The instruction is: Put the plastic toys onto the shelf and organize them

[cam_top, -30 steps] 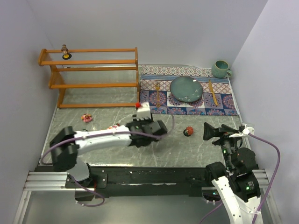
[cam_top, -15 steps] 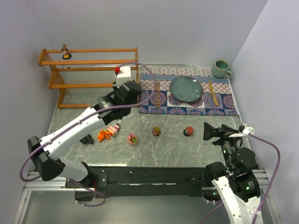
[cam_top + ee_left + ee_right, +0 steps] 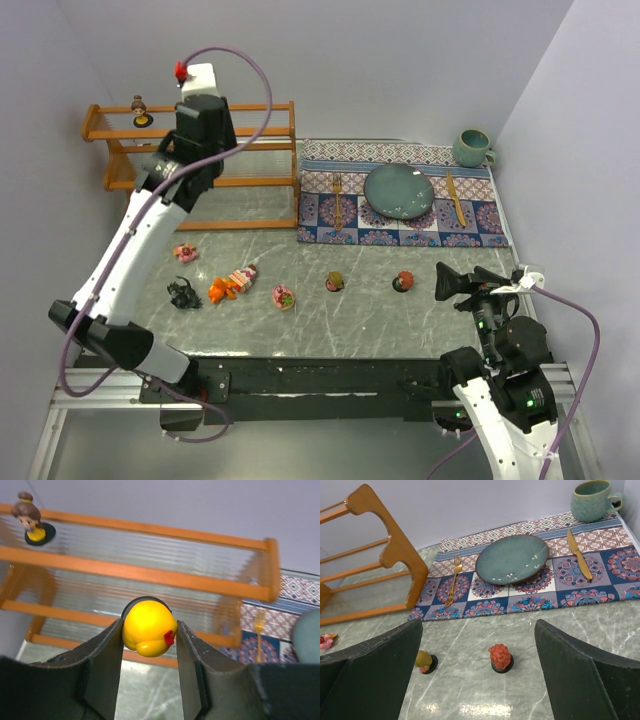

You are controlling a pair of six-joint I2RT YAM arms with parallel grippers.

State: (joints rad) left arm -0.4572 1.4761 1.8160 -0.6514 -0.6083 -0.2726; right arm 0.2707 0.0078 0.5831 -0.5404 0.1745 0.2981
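Observation:
The part of the shelf's top level beside the doll is empty, so my left gripper will next move outward, down and to the left in the top view, onto that part.
My left gripper is shut on a round yellow toy with a red mark and holds it in the air in front of the orange-brown shelf. In the top view that arm reaches up over the shelf. A brown-haired doll on a dark base stands at the left end of the top tier. Several toys lie on the table: a pink one, a dark creature, an orange one and a red one on a dark base. My right gripper is open above the red toy.
A patterned placemat at the back right carries a teal plate, a gold fork and a knife. A teal mug stands at the back right corner. Walls close in the left, back and right.
My left arm has swung from the middle of the table up and back to the shelf with the yellow toy in its jaws. The right arm has not moved.

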